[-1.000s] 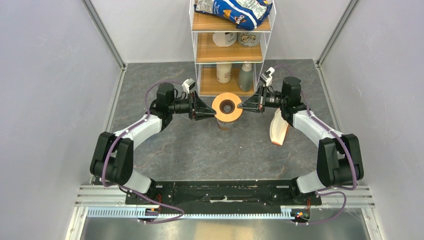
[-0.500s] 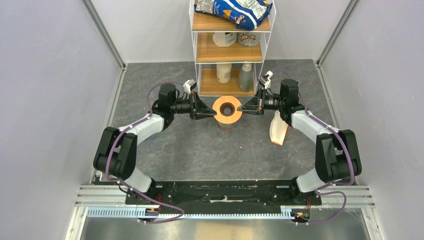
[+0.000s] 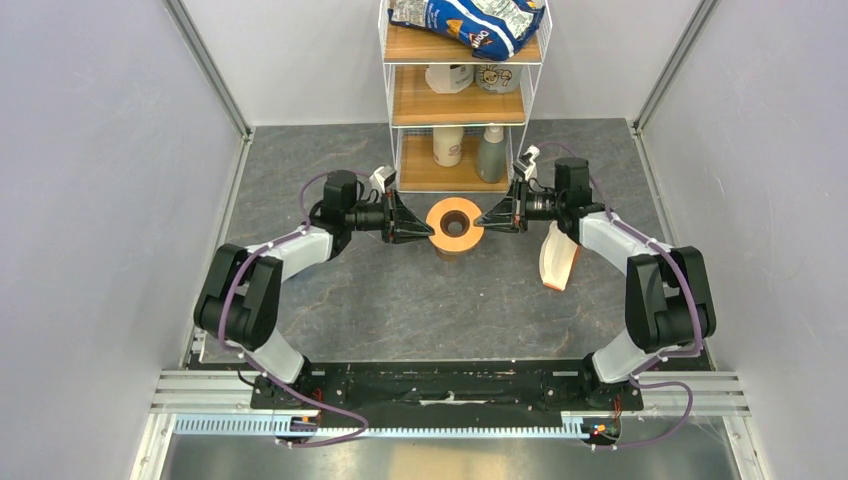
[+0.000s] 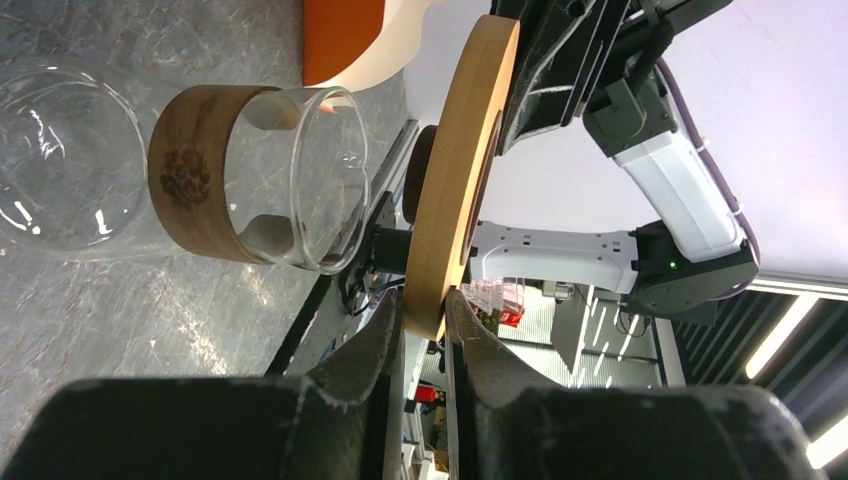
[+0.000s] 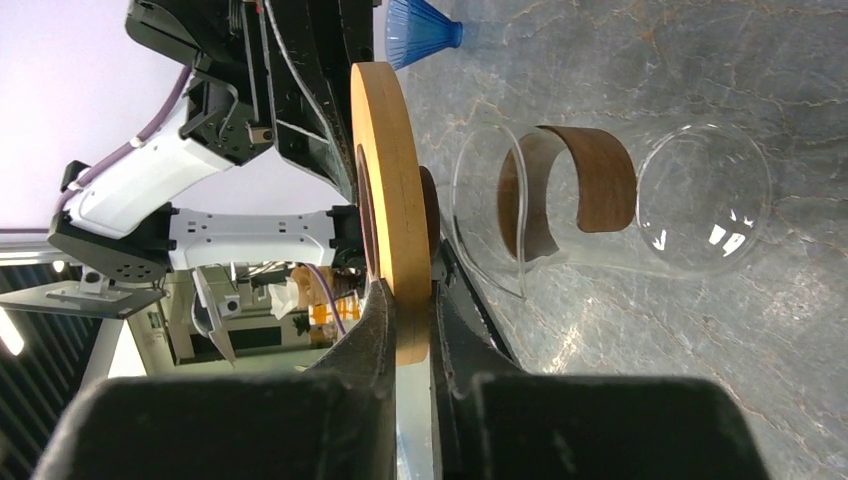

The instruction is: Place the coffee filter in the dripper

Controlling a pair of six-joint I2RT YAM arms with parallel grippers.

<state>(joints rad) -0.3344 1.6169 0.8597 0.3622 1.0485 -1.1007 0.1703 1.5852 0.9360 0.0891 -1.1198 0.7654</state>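
Note:
I will next lower the ring onto the beaker with my left gripper and let go of the ring's edge, because the beaker's opening (image 4: 331, 181) is below the ring and there is still a gap under the ring.
Both grippers are shut on opposite edges of the flat orange-tan ring (image 3: 454, 224) and hold it level over the clear glass beaker (image 3: 452, 251). My left gripper (image 3: 424, 230) pinches the ring's left edge (image 4: 462, 170), jaws tight on it (image 4: 425, 310). My right gripper (image 3: 484, 219) pinches its right edge (image 5: 390, 180), jaws tight on it (image 5: 405, 320). A small gap shows between the ring and the beaker's mouth (image 4: 310, 180). The dark blue dripper (image 5: 418, 30) stands on the table beyond the ring, seen only in the right wrist view. The single coffee filter is out of view.
The beaker has a brown band round its neck (image 5: 590, 175). An upright white-and-tan bundle (image 3: 557, 257) stands under the right forearm and shows in the left wrist view (image 4: 345, 40). A wire-and-wood shelf (image 3: 462, 100) with bottles and a blue bag stands just behind the ring.
The ring, held by both grippers, has shifted slightly toward the near side and looks smaller. Both arms have moved lower.

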